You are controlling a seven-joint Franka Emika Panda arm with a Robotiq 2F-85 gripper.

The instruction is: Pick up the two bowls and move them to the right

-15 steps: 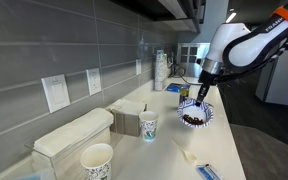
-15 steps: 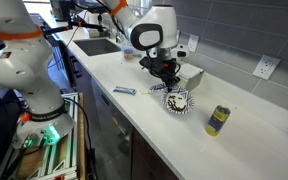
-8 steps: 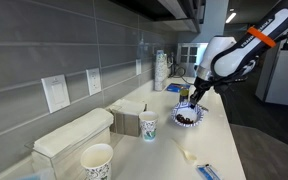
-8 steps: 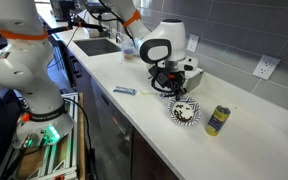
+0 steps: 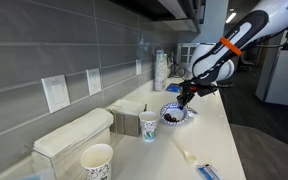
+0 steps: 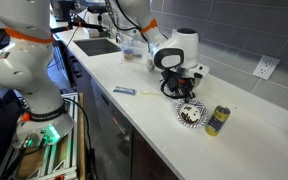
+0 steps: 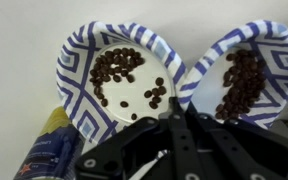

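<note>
I should move the bowls toward the wall and lower them onto the counter beside the can before I open my gripper.
The two bowls hang together from my gripper. In the wrist view they are one bowl at left and another bowl at right. Both are white with a blue pattern and hold dark beans. My fingers are shut where their rims meet. In both exterior views the gripper holds the bowls low over the white counter. Whether they touch the counter I cannot tell.
A yellow and blue can stands just beside the bowls and also shows in the wrist view. Paper cups and white boxes line the wall. A blue packet lies on the counter.
The gripper has carried the bowls along the counter toward the can and lowered them. It stays shut on their rims.
</note>
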